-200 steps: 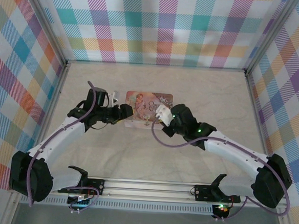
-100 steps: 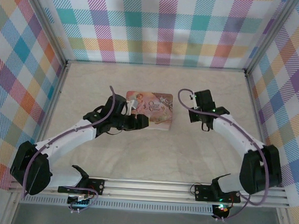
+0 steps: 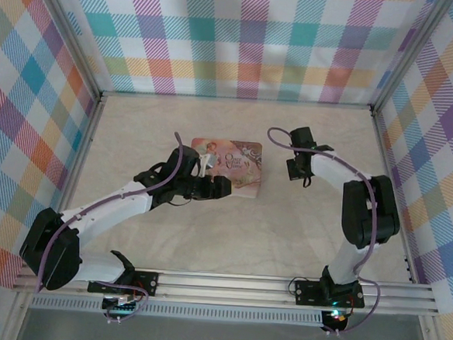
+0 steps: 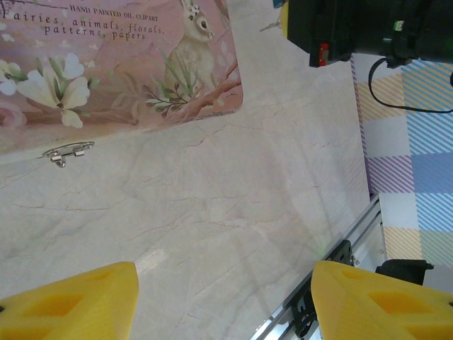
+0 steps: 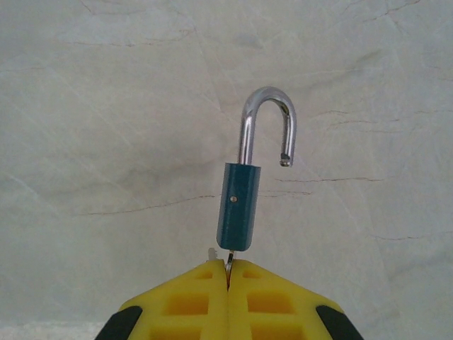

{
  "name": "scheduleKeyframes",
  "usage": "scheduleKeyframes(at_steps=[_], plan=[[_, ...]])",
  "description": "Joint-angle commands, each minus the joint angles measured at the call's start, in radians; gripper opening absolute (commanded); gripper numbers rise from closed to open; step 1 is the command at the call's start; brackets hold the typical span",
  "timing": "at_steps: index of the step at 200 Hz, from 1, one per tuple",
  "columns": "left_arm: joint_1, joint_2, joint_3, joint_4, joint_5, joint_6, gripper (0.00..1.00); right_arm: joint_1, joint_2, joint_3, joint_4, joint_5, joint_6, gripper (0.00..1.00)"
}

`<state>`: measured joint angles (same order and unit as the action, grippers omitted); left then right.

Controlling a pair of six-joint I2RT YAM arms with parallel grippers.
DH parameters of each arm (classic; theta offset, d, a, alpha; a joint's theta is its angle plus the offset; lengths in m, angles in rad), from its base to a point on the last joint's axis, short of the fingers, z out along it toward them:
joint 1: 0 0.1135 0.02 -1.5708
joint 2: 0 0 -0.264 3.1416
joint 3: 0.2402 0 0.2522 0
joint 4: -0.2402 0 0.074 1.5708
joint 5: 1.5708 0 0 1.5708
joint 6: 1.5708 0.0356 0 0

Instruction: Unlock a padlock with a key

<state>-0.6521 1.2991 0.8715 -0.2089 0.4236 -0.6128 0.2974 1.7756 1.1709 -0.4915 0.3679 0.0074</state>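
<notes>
The padlock [image 5: 238, 205] has its shackle open already, so my right gripper should lower it to the marble table below next and then release it there.
The padlock [image 5: 238, 205] has a dark blue body, and its metal shackle [image 5: 267, 127] stands swung open with one end free. It hangs over the bare marble tabletop. The key [image 5: 230, 259] is a thin sliver entering the padlock's underside, and my right gripper [image 5: 228, 273] is shut on it. From above, the right gripper [image 3: 298, 173] is to the right of the pink tin box [image 3: 231, 159]. My left gripper [image 3: 219, 187] is at the box's front edge, open, its yellow fingers [image 4: 92, 294] wide apart with nothing between them.
The tin box's metal hasp [image 4: 67, 151] hangs free on its front side. Plaid walls enclose the table on three sides. An aluminium rail [image 3: 226, 283] runs along the near edge. The right arm's elbow [image 3: 371, 207] is folded back on the right.
The right arm has pulled away from the box to the right, carrying key and padlock. The left gripper has slid right along the box's front.
</notes>
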Motion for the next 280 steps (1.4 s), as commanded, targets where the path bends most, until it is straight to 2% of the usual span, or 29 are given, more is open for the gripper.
scheduleKeyframes(at_steps=[1, 90, 128, 166, 190, 203, 205, 207, 208, 210, 211, 213, 214, 217, 252, 267, 280], plan=[[-0.009, -0.011, -0.016, 0.008, -0.027, -0.005, 0.66, -0.010, 0.036, 0.040, -0.030, 0.010, -0.009, 0.01], [-0.009, -0.029, -0.029, -0.003, -0.065, -0.007, 0.66, -0.018, 0.113, 0.079, -0.048, -0.016, 0.018, 0.10], [-0.008, -0.052, -0.037, -0.010, -0.104, -0.013, 0.67, -0.019, 0.043, 0.083, -0.071, -0.009, 0.047, 0.35], [0.019, -0.091, -0.044, -0.049, -0.172, -0.021, 0.70, -0.018, -0.097, 0.041, -0.074, -0.014, 0.064, 0.45], [0.052, -0.119, -0.045, -0.096, -0.215, -0.021, 0.72, -0.018, -0.203, -0.008, -0.065, -0.073, 0.091, 0.49], [0.076, -0.138, -0.045, -0.121, -0.251, -0.019, 0.76, -0.018, -0.278, -0.053, -0.035, -0.133, 0.118, 0.53], [0.079, -0.141, -0.046, -0.124, -0.255, -0.018, 0.79, -0.018, -0.290, -0.061, -0.029, -0.144, 0.123, 0.53], [0.085, -0.144, -0.045, -0.127, -0.259, -0.017, 0.90, -0.019, -0.302, -0.068, -0.022, -0.154, 0.127, 0.54], [0.087, -0.145, -0.046, -0.129, -0.261, -0.018, 0.95, -0.019, -0.308, -0.072, -0.020, -0.160, 0.130, 0.55], [0.092, -0.146, -0.045, -0.131, -0.264, -0.018, 0.99, -0.019, -0.321, -0.079, -0.014, -0.172, 0.135, 0.58], [0.095, -0.147, -0.046, -0.134, -0.265, -0.018, 1.00, -0.018, -0.326, -0.083, -0.012, -0.178, 0.136, 0.63], [0.100, -0.151, -0.046, -0.136, -0.267, -0.018, 1.00, -0.018, -0.339, -0.088, -0.005, -0.189, 0.141, 0.88], [0.102, -0.153, -0.046, -0.138, -0.268, -0.018, 1.00, -0.018, -0.345, -0.092, -0.004, -0.195, 0.143, 0.94], [0.112, -0.155, -0.046, -0.142, -0.269, -0.015, 1.00, -0.018, -0.363, -0.104, 0.005, -0.212, 0.150, 1.00], [0.199, -0.183, -0.014, -0.230, -0.345, 0.044, 1.00, -0.018, -0.564, -0.231, 0.103, -0.329, 0.214, 1.00], [0.223, -0.194, 0.014, -0.285, -0.453, 0.091, 1.00, -0.018, -0.652, -0.295, 0.162, -0.335, 0.231, 1.00], [0.234, -0.206, 0.023, -0.299, -0.591, 0.137, 1.00, -0.018, -0.713, -0.353, 0.221, -0.282, 0.244, 1.00]])
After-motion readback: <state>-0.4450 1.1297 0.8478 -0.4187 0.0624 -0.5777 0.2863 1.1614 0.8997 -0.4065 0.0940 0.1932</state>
